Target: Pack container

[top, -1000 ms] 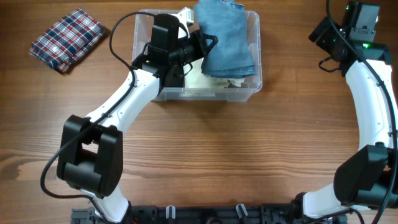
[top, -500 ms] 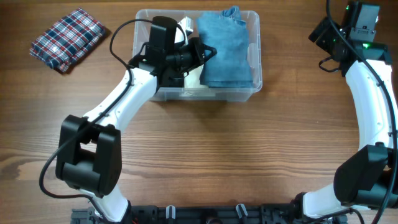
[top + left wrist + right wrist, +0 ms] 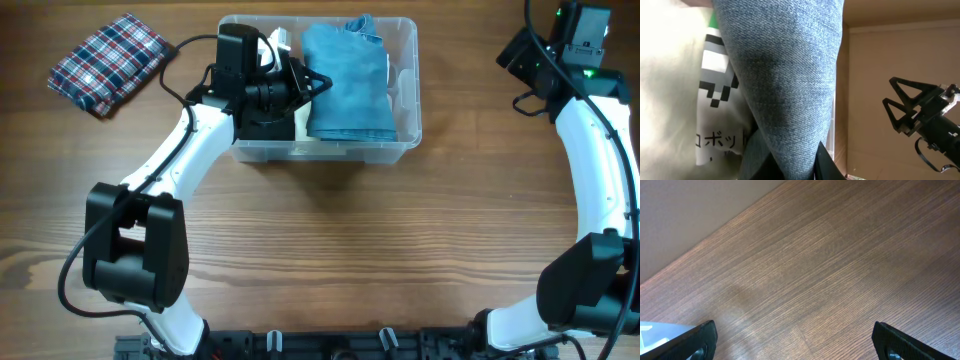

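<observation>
A gap remains beside the container's side, so next I will move my left gripper to the right in the overhead view and release the jeans' edge there.
The clear container stands at the top middle of the table. Folded blue jeans lie in its right half, over a white printed garment. My left gripper reaches into the container from the left and is shut on the jeans' edge; the left wrist view shows the denim pinched between its fingers beside the white garment. My right gripper is open and empty, raised at the far right of the table.
A folded red, white and blue plaid garment lies on the table at the top left. A corner of the container shows at the lower left of the right wrist view.
My left gripper has drawn back to the left, pulling the jeans leftward. The jeans now lie flatter inside the container. The right arm has not moved.
</observation>
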Motion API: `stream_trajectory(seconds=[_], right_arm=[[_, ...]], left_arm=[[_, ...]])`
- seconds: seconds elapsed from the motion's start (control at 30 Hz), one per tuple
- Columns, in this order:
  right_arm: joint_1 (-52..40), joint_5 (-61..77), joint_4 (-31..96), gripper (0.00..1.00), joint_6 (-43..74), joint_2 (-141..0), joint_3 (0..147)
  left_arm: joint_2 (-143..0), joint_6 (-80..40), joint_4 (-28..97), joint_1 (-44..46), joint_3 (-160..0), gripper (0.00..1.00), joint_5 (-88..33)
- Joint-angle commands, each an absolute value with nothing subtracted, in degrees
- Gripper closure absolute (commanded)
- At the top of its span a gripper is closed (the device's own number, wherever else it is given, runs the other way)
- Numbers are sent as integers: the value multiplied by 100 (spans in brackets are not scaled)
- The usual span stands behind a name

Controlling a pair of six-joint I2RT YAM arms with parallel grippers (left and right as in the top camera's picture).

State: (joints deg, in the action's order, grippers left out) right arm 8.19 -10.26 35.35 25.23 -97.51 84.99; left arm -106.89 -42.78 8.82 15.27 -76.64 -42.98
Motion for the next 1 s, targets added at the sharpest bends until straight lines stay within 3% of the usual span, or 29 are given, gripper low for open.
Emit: stream_trajectory(seconds=[0.0,0.33,0.4,0.47,0.7,0.97], right_arm=[[812,-976,3522,0,2565,-9848,8466],[812,-976,3522,0,2565,-9848,8466],[812,-976,3522,0,2565,-9848,8466],[812,-976,3522,0,2565,-9848,8466],[812,-976,3522,0,2565,-9848,8466],[812,-976,3522,0,2565,-9848,8466]], left_arm=[[-10643,-4292,604,1702,-7802,89,-4532],[-10676,-4397,519,1949,-7802,86,-4060],[-10676,-4397,519,1935,-7802,75,-4040],[-10676,-4370,513,1933,-7802,53,-4040],[-10674,-3642,493,1920,-7802,38,-3972],[-10659,-3618,631,1533,-7802,41,-3592]])
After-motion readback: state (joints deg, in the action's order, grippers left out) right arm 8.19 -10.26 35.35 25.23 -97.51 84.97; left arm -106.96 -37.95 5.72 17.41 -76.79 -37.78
